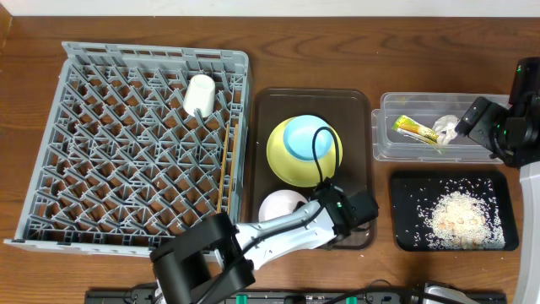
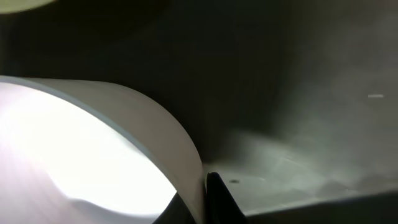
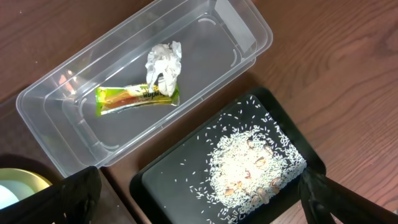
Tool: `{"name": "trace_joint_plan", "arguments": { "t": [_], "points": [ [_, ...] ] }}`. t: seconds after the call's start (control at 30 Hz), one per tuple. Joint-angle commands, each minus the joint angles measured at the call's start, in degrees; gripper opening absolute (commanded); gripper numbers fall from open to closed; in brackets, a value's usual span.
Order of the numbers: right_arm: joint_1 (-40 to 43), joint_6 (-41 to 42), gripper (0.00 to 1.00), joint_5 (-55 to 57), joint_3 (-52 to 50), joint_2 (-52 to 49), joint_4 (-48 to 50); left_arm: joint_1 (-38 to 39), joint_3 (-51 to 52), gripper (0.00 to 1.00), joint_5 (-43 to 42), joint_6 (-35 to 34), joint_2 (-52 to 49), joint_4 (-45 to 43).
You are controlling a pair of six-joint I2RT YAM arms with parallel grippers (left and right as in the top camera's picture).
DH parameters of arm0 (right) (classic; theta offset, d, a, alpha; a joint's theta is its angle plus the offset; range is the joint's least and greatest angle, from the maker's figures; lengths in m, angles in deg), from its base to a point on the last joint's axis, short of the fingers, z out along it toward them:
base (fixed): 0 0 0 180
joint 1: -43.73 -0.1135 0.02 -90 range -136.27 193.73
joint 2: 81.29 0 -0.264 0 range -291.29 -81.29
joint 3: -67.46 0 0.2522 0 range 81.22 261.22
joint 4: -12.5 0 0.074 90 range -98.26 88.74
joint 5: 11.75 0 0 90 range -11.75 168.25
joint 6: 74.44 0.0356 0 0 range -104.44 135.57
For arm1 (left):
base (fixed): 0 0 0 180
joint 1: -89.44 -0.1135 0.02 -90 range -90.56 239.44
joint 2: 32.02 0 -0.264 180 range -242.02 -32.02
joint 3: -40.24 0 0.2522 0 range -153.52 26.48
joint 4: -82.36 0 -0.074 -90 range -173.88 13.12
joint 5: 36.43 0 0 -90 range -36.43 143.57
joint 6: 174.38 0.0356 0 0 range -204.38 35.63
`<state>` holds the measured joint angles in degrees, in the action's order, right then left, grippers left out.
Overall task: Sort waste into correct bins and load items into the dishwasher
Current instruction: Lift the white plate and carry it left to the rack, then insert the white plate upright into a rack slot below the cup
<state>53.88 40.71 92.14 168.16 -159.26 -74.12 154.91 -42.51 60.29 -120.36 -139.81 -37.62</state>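
I will lift the bowl, turn it, carry it onto the rack beside the white cup and then let it go, since that spot is to the left of my left gripper in the overhead view.
A white bowl sits at the front of the brown serving tray. My left gripper is shut on its right rim. In the left wrist view the bowl wall is pinched at my left gripper, with a dark fingertip on the outside. Behind stands a yellow plate with a light blue bowl on it. The grey dishwasher rack holds a white cup and chopsticks. My right gripper hangs open over the bins.
The clear tub holds a green-and-yellow wrapper and a crumpled tissue. In front of it, the black tray holds rice scraps.
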Motion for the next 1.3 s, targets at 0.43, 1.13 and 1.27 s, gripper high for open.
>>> {"name": "trace_joint_plan", "arguments": {
  "t": [0.43,1.13,1.27],
  "points": [
    [0.31,-0.37,0.99,0.42,0.33,0.07,-0.09,-25.11,-9.64,0.08,-33.03,13.03,25.31,2.99],
    [0.31,-0.39,0.99,0.42,0.33,0.07,-0.09,-68.26,-7.87,0.08,-82.2,30.03,13.33,4.22],
    [0.31,-0.39,0.99,0.42,0.33,0.07,-0.09,-70.31,-7.87,0.07,-85.5,31.52,8.04,4.24]
  ]
}}
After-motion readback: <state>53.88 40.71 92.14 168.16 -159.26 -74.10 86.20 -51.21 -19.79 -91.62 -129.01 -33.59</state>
